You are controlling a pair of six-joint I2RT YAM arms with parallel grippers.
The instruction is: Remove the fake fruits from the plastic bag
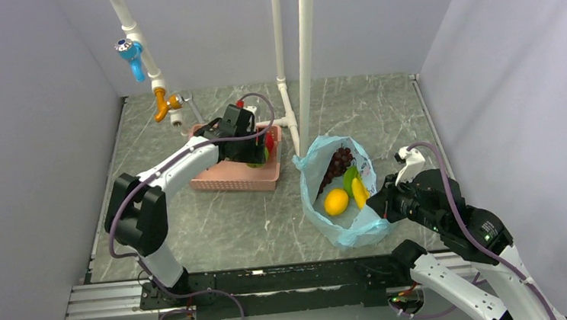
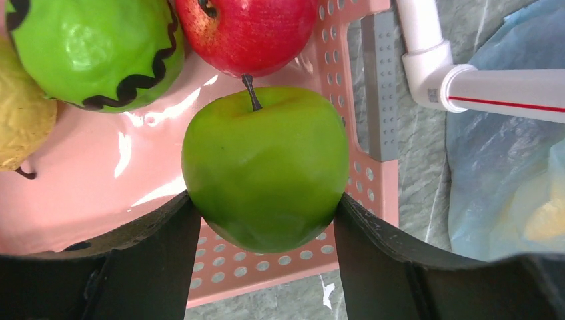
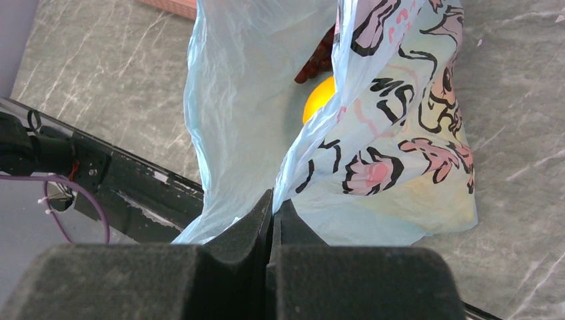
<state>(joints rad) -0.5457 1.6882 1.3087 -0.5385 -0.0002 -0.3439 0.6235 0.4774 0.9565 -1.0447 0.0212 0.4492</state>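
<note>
The near corner of the basket by the bag is empty below the apple. My left gripper should move down into that corner next and release the green apple (image 2: 265, 167) there.
My left gripper (image 2: 266, 203) is shut on a green apple (image 2: 265, 167), a finger pressed against each side, just over the near edge of the pink basket (image 2: 100, 200). In the basket lie a red apple (image 2: 246, 30), a striped watermelon (image 2: 93, 47) and a yellow pear (image 2: 23, 120). The light-blue plastic bag (image 1: 347, 235) lies open to the right, with an orange (image 1: 336, 201), dark grapes (image 1: 338, 162), yellow bananas (image 1: 360, 194) and something green inside. My right gripper (image 3: 273, 200) is shut on the bag's (image 3: 400, 167) near edge, pinching the film; the orange (image 3: 318, 100) shows through the opening.
Two white upright pipes (image 1: 305, 59) stand between the basket (image 1: 228, 179) and the bag, with a horizontal branch (image 2: 493, 87) close to the basket's right side. A blue and orange tap (image 1: 131, 53) hangs at the back left. Grey walls close in three sides.
</note>
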